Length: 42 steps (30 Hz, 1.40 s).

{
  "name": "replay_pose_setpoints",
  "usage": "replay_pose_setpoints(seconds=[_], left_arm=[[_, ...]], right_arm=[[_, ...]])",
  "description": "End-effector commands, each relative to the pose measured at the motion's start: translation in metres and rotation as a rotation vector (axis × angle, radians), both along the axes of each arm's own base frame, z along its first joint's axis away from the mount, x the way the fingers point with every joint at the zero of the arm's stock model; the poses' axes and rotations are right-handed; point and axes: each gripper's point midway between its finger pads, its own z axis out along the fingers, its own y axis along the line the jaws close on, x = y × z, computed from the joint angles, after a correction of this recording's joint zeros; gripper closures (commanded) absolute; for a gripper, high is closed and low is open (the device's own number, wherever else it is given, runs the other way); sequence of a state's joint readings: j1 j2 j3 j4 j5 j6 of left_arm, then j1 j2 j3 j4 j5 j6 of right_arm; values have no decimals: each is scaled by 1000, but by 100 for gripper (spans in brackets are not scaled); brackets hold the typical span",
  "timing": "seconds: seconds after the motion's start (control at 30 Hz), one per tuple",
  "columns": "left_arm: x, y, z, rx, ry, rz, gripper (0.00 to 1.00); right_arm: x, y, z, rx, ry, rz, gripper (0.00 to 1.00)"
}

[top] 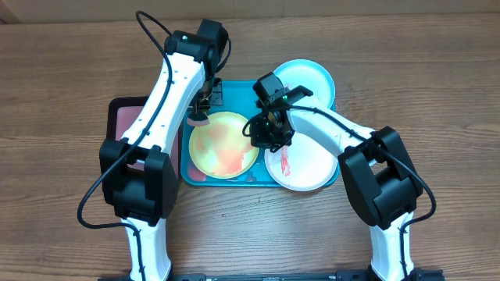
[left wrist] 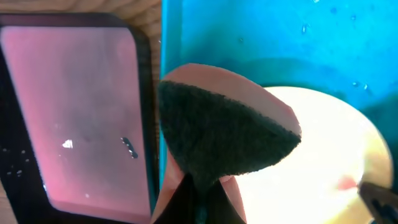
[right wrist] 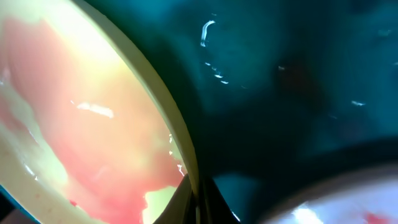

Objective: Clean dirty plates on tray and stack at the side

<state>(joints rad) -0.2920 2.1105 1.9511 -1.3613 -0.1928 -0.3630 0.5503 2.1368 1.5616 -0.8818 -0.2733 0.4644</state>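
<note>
The right gripper raises the yellow-green plate (top: pixel 225 144) next and tips it back toward my base to drain it onto the tray, because red liquid coats it. It then lowers and releases the yellow-green plate on the tray.
The yellow-green plate (top: pixel 225 144) lies at the left of the teal tray (top: pixel 236 95), smeared red. The white plate (top: pixel 301 168) with a red smear lies at the tray's right front. The light blue plate (top: pixel 306 78) sits at the back right. My left gripper (top: pixel 201 112) is shut on a pink sponge with a dark scrub face (left wrist: pixel 224 134), just above the yellow-green plate's back-left rim (left wrist: pixel 323 162). My right gripper (top: pixel 262 139) is shut on that plate's right rim (right wrist: pixel 180 134), with the tray floor (right wrist: pixel 292 81) beside it.
A smaller black-rimmed tray with a pink inside (top: pixel 125 123) lies left of the teal tray; it fills the left of the left wrist view (left wrist: pixel 68 112). Wooden table surrounds both trays.
</note>
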Motion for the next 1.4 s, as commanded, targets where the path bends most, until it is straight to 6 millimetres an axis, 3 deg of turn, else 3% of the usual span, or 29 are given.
replay_pose_setpoints(seconds=[0.0,0.23,0.33,0.57,1.1,1.37], left_arm=[[7,-2,7,-37,-24,-13,96],[16,8,7,-48,-58,48,96],[17,16,7,-49,-59,72,96],[17,17,7,-55,-57,79,96],[17,14,6,-73,-51,77,96],[16,14,6,-73,-51,77,96]], right_arm=[[31,-3,46,-68,-177,10,96],[39,-31,81,-309,-307,-19,96],[43,-57,109,-469,-418,-91,96],[41,-79,150,-642,-581,-183,96],[19,-78,238,-849,-970,-276,96],[5,-64,265,-935,-1128,-247,96]])
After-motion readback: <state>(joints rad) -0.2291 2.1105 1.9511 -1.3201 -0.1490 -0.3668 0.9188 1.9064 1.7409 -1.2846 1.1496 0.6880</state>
